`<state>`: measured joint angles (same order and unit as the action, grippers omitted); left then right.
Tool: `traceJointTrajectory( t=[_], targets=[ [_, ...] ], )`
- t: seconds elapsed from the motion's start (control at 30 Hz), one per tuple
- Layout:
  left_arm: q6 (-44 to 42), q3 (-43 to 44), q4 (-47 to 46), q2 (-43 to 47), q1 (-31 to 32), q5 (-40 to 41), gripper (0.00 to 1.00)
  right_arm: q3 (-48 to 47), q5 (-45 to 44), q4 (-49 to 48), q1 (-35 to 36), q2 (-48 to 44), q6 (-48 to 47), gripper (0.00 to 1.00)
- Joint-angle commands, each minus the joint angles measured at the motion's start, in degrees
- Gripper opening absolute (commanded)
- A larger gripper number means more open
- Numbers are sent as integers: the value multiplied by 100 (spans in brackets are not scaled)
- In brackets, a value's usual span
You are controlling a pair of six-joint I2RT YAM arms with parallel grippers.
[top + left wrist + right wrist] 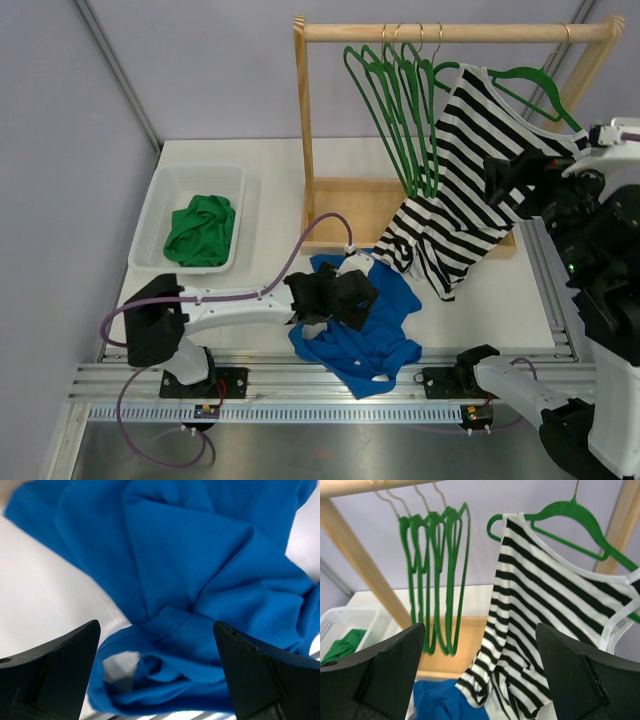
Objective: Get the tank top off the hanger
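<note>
Next, I lower my left gripper, easing toward the right in the top view, onto the blue garment's bunched fold, since it stands up between the gripper's open fingers.
The black-and-white striped tank top (460, 180) hangs askew on a green hanger (530, 85) at the right end of the wooden rack (450, 32). Its hem droops onto the table. My right gripper (510, 180) is raised just right of the top, open and empty. In the right wrist view the top (545, 610) and its hanger (570, 517) lie ahead of the open right gripper (480, 630). My left gripper (335, 295) is open low over a blue garment (375, 330). The left wrist view shows the left gripper (156, 630) spread over blue folds (190, 555).
Several empty green hangers (395, 100) hang on the rack left of the top and also show in the right wrist view (435, 570). A white basket (160, 200) at the left holds a green garment (202, 230). The rack's wooden base (345, 205) lies behind the blue garment.
</note>
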<state>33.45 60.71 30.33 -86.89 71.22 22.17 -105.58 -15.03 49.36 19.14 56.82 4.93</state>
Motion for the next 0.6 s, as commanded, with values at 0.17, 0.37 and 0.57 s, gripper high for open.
traceJointTrajectory(
  t=[0.17,0.37,0.57],
  targets=[
    [109,275,-1028,-1259,41,-793,99,1205,1360,-111,46,-1066,439,100],
    [196,205,-1161,-1840,67,-952,46,1461,1801,-155,38,-1269,430,100],
    [416,-32,-582,-1095,67,3,0,1602,1863,-287,46,-1436,439,100]
  ],
)
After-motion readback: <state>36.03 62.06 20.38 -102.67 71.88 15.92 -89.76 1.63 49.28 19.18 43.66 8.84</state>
